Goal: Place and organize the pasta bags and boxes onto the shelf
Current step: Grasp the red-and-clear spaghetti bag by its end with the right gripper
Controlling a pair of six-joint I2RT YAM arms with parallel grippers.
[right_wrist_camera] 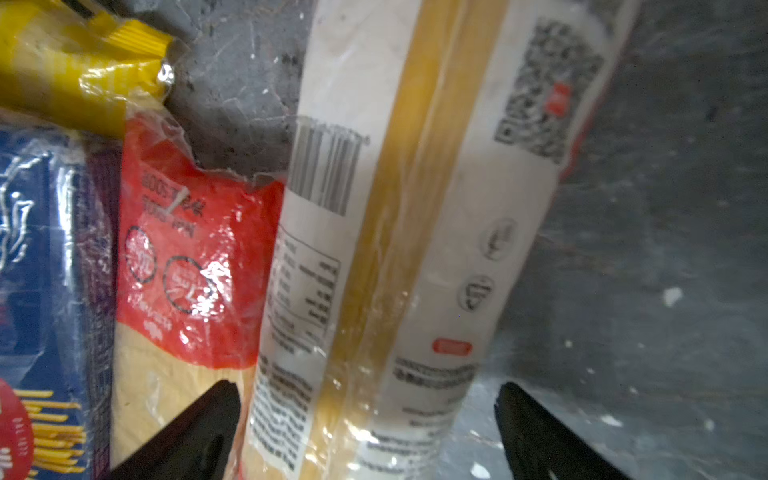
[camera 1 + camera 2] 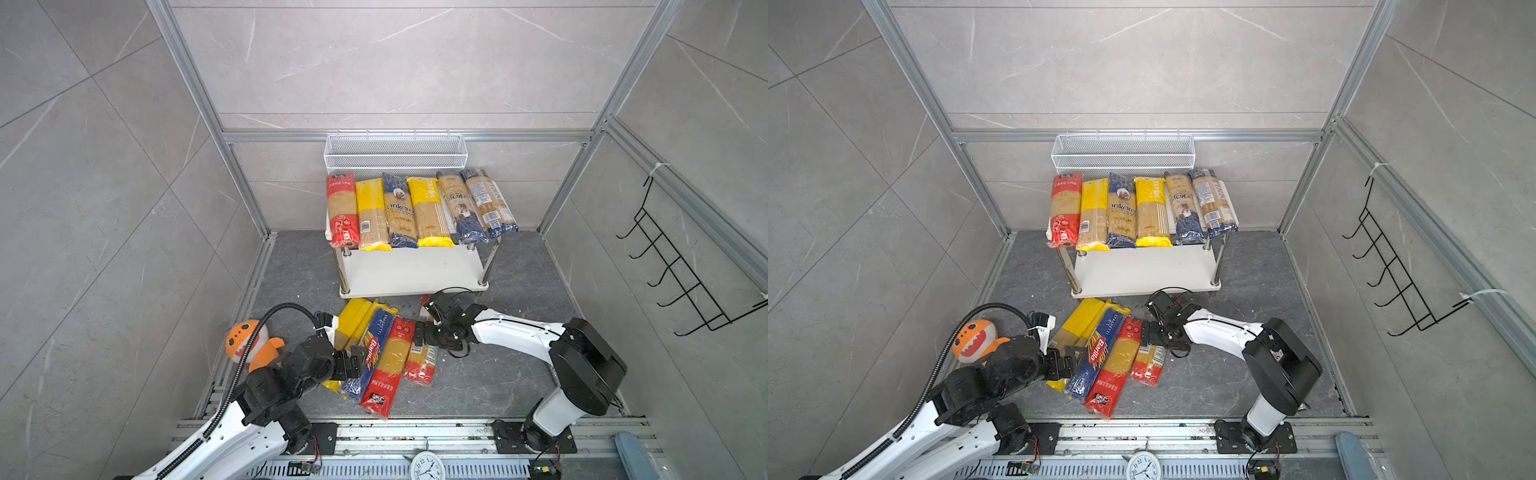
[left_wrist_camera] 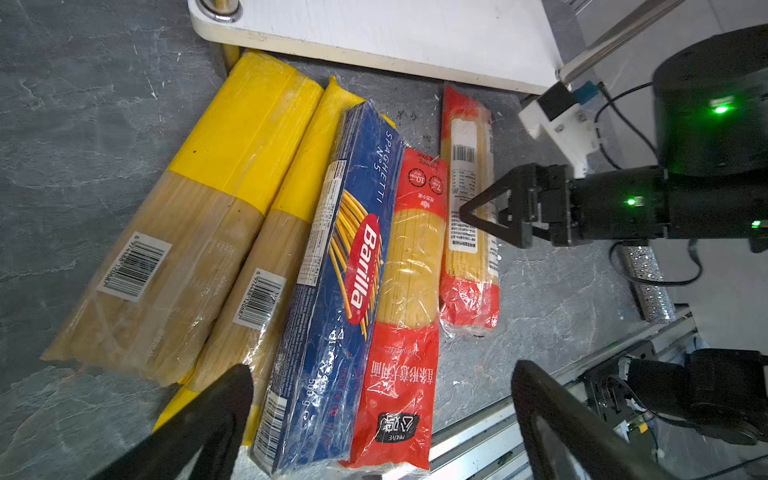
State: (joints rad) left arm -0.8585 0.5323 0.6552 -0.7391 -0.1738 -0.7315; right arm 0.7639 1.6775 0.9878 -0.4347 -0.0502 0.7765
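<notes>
The right gripper moves down around the short bag's labelled middle point(image 2: 423, 348) point(image 1: 357, 412) and closes next, since its open fingers already are on either side of both long sides of the bag.
The white two-tier shelf point(image 2: 407, 270) point(image 2: 1142, 270) stands at the back. Several pasta packets point(image 2: 415, 212) lie side by side on its top board, and its lower board is bare. On the floor in front lie two yellow-ended packets point(image 2: 353, 320) point(image 3: 199, 208), a blue Barilla box point(image 2: 370, 353) point(image 3: 345, 270), a long red bag point(image 2: 392, 361) point(image 3: 409, 270) and a short red-ended bag point(image 2: 422, 361) point(image 1: 395, 249). My left gripper point(image 2: 355, 359) point(image 3: 382, 370) is open over the near ends of the blue box and long red bag. My right gripper point(image 2: 417, 332) point(image 1: 365, 388) is open and straddles the short bag.
An orange plush toy point(image 2: 249, 340) sits beside the left arm. A white mesh basket point(image 2: 395, 151) hangs on the back wall above the shelf, and a black hook rack point(image 2: 681, 270) hangs on the right wall. A metal rail point(image 2: 415, 432) with a clock point(image 2: 427, 465) runs along the front edge.
</notes>
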